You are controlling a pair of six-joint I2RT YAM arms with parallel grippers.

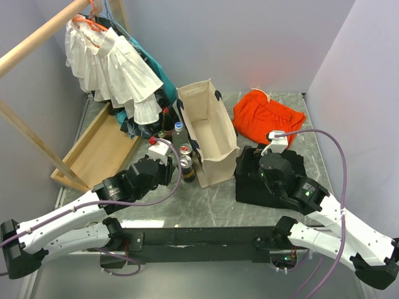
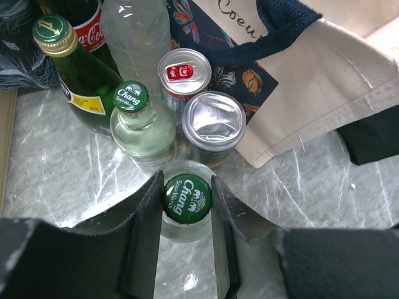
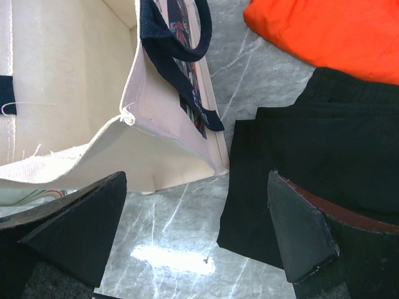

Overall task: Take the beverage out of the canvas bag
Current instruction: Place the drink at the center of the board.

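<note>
The Chang bottle is already outside the bag (image 1: 209, 128), so the left gripper should next bring it down onto the bare tabletop (image 1: 174, 182) beside the silver can and release it.
The beige canvas bag (image 1: 209, 128) with dark strap handles stands open at the table's middle, and only bare canvas shows inside. It also shows in the left wrist view (image 2: 324, 68) and the right wrist view (image 3: 68, 81). My left gripper (image 2: 186, 182) is shut on the green Chang cap of a clear soda water bottle (image 2: 187, 198), just outside the bag's near left corner. In the top view the left gripper (image 1: 169, 169) is beside the cans. My right gripper (image 3: 194, 199) is open and empty over the table, between the bag's near right corner and a black cloth.
Left of the bag stand a second Chang bottle (image 2: 132, 99), a green bottle (image 2: 59, 37), a cola bottle (image 2: 87, 28), a clear water bottle (image 2: 134, 34), a red-top can (image 2: 182, 71) and a silver can (image 2: 213, 121). An orange cloth bundle (image 1: 267, 113), a black cloth (image 3: 312, 156), hanging clothes (image 1: 115, 68) and a wooden board (image 1: 100, 149) also show.
</note>
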